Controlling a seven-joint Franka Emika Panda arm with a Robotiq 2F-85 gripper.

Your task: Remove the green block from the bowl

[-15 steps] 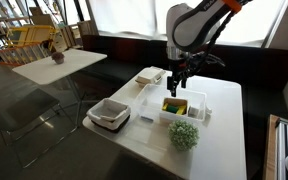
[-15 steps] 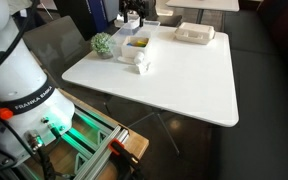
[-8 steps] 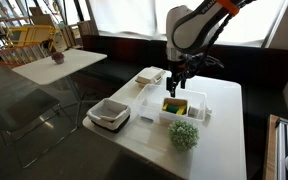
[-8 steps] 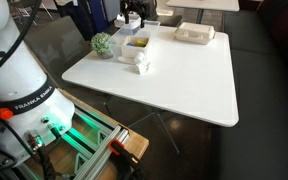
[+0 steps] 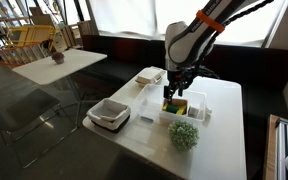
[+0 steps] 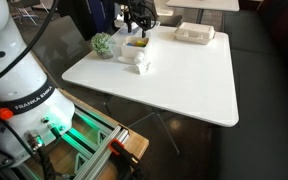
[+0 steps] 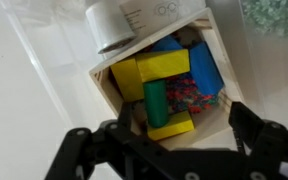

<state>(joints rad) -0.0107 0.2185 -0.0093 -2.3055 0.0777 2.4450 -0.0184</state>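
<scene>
Next, my gripper lowers into the white tub [image 7: 220,45], bringing its open fingers down around the block. The green block [image 7: 157,103] sits below them among the yellow pieces.
The white tub [image 7: 220,45] fills the wrist view and holds several yellow and blue blocks. The dark green block [image 7: 156,103] stands among them, between a yellow block and a speckled red piece. My gripper [image 7: 159,138] is open, just above the tub, its fingers spread on either side of the green block and apart from it. In both exterior views the gripper [image 5: 170,93] [image 6: 136,24] hangs low over the tub [image 5: 194,112] [image 6: 136,43]. The green block can be seen in the first exterior view, lying between yellow blocks.
A pale-green plant ball [image 5: 184,135] [image 6: 103,44] lies beside the tub. A white cup [image 7: 114,25] [image 6: 141,63] stands at the tub's edge. A square dark basket with a white cloth lining and a flat white tray [image 5: 150,76] sit further along the white table [image 6: 184,80].
The arm has tilted and lowered the gripper towards the tub. The blocks and the other things have not moved.
</scene>
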